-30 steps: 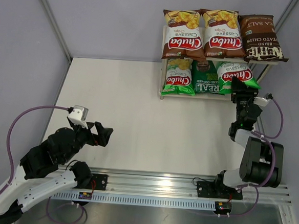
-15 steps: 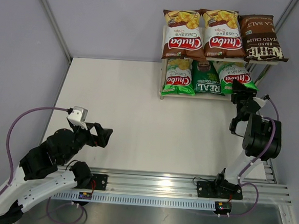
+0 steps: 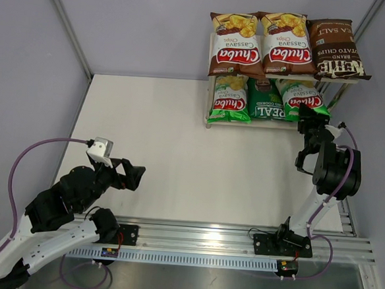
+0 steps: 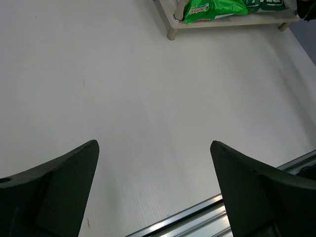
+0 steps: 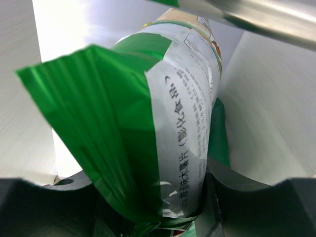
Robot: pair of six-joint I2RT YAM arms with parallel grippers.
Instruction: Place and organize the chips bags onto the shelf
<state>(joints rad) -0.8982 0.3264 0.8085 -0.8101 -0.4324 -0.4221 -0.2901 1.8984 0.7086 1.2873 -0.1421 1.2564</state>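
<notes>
My right gripper will move down and swing the near edge of the crooked light-green Chuba bag toward the REAL bag point(image 3: 264, 104), and then it will open.
The shelf point(image 3: 260, 122) stands at the table's far right. Its upper board holds two brown Chuba bags point(image 3: 235, 47) point(image 3: 288, 47) and the dark-brown Kettle bag point(image 3: 338, 50). The lower board holds a light-green Chuba bag point(image 3: 230, 99), the dark-green REAL bag point(image 3: 264, 104) and a second light-green Chuba bag point(image 3: 306, 96) at the right. My right gripper point(image 3: 308, 117) is shut on the near edge of that right bag, which fills the right wrist view point(image 5: 163, 123) between the fingers point(image 5: 256, 202). My left gripper point(image 3: 135, 175) is open and empty over the near left table point(image 4: 153, 144).
Grey walls close in the table at the back, left and right. An aluminium rail point(image 3: 239, 237) runs along the near edge. The left wrist view shows the shelf's lower board point(image 4: 227, 22) and a light-green bag point(image 4: 212, 9) far ahead.
My right gripper has moved slightly toward the shelf with the light-green bag, and the right arm's elbow has gone back and down. The left arm has not moved.
</notes>
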